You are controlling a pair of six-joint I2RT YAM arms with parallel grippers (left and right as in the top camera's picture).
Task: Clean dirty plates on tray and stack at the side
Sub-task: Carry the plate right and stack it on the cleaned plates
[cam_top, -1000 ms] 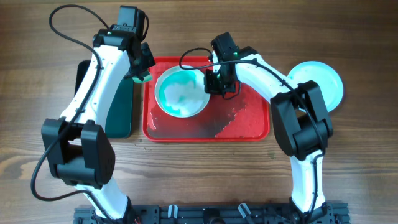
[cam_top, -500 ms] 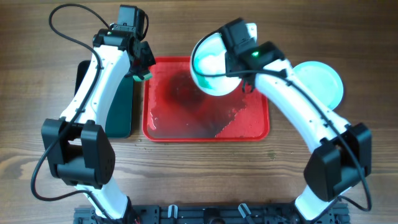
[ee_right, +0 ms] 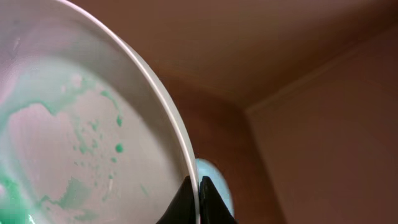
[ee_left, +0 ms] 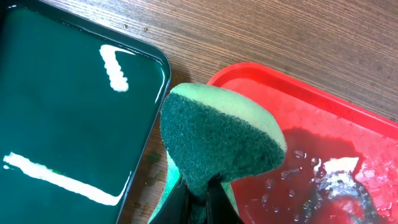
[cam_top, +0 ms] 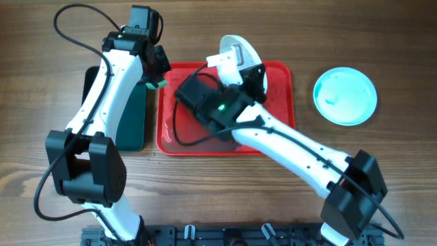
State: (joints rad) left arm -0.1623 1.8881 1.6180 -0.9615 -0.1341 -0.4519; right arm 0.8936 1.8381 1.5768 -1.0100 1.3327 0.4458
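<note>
My right gripper holds a plate. Next, it needs to turn that plate level and lower it onto the plate that already lies flat beside the red tray (cam_top: pixel 281 102).
My right gripper (cam_top: pixel 231 57) is shut on the rim of a white plate (cam_top: pixel 240 45), held tilted on edge above the back of the red tray (cam_top: pixel 281 102). In the right wrist view the plate (ee_right: pixel 81 124) shows green smears, and the jaws (ee_right: pixel 198 190) pinch its rim. Another plate (cam_top: pixel 345 96) lies flat on the table to the right. My left gripper (cam_top: pixel 154 80) is shut on a green sponge (ee_left: pixel 217 134) over the tray's left rim (ee_left: pixel 261 78); the jaws (ee_left: pixel 198 196) pinch its lower edge. No plate lies on the wet tray.
A smaller dark green tray (cam_top: pixel 133 119) lies left of the red tray and also shows in the left wrist view (ee_left: pixel 62 112). My right arm (cam_top: pixel 273 137) stretches across the red tray. Bare wooden table lies in front.
My right gripper has lifted the plate off the red tray, tipped it onto its edge and carried it to the back; the right arm now lies across the tray. The left arm has not moved.
</note>
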